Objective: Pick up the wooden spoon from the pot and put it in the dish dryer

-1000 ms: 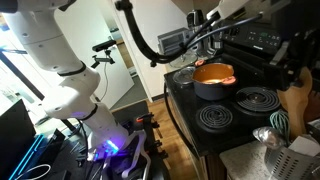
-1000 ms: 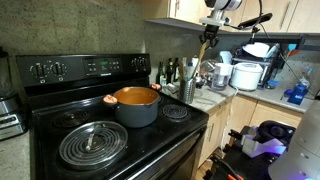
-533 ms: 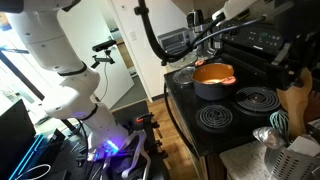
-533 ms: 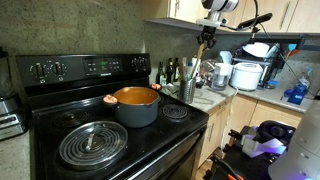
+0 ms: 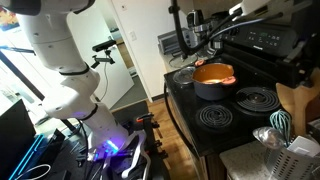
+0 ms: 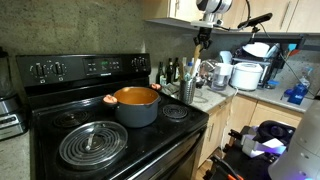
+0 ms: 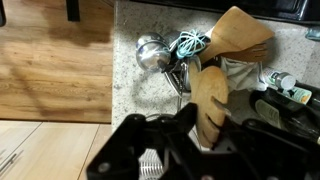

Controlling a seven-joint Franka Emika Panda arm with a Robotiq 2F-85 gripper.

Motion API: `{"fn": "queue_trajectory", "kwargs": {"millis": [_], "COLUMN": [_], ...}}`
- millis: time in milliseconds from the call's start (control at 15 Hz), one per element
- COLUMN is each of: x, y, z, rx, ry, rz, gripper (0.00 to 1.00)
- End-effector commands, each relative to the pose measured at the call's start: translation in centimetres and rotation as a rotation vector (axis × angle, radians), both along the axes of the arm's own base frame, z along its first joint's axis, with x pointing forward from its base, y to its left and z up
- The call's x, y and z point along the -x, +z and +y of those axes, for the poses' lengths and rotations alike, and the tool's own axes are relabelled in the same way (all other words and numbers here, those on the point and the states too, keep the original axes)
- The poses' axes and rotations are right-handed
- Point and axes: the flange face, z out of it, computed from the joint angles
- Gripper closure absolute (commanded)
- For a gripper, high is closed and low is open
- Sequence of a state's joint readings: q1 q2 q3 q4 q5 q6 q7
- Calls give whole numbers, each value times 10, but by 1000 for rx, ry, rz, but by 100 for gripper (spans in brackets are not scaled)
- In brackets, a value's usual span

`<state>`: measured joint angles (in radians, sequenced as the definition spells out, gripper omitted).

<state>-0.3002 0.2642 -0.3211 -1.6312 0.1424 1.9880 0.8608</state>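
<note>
My gripper is above the utensil caddy's open top [image 7: 182, 73], so it will lower the wooden spoon, which already points down, in beside the whisk [image 7: 186, 42] and let it go.
My gripper [image 6: 203, 36] hangs high above the counter to the right of the stove, shut on the wooden spoon [image 6: 200, 48]. In the wrist view the jaws [image 7: 210, 128] clamp the tan spoon [image 7: 208, 88], which points down toward the utensil caddy [image 7: 235, 72]. That caddy holds a metal ladle [image 7: 150, 52], a teal whisk [image 7: 186, 42] and a pale wooden spatula [image 7: 242, 38]. The caddy shows in both exterior views [image 6: 187, 90] [image 5: 297, 155]. The pot [image 6: 136, 104] [image 5: 213, 79], dark with an orange inside, sits in the middle of the stove, between the burners, with no spoon in it.
The black stove [image 6: 110, 140] has coil burners in front [image 6: 92, 143]. Bottles [image 6: 170, 72], a rice cooker [image 6: 245, 75] and a dish rack crowd the counter behind the caddy. The granite counter [image 7: 130, 85] lies beside a wooden floor [image 7: 50, 70].
The gripper with the spoon has shifted a little to the left above the caddy. The arm stands at the left of the first exterior view, by the window.
</note>
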Motion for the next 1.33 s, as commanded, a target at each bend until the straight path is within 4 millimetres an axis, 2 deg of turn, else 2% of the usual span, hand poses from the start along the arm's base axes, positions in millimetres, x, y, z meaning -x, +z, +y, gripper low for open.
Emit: {"fn": "queue_trajectory", "kwargs": {"millis": [0, 533, 1267], "x": [-15, -27, -33], "y": [-6, -29, -40], "z": [-4, -11, -14], "rx": [-18, -7, -2], "ry": [-52, -78, -75], "rz": [29, 54, 71], "gripper": [97, 97, 97]}}
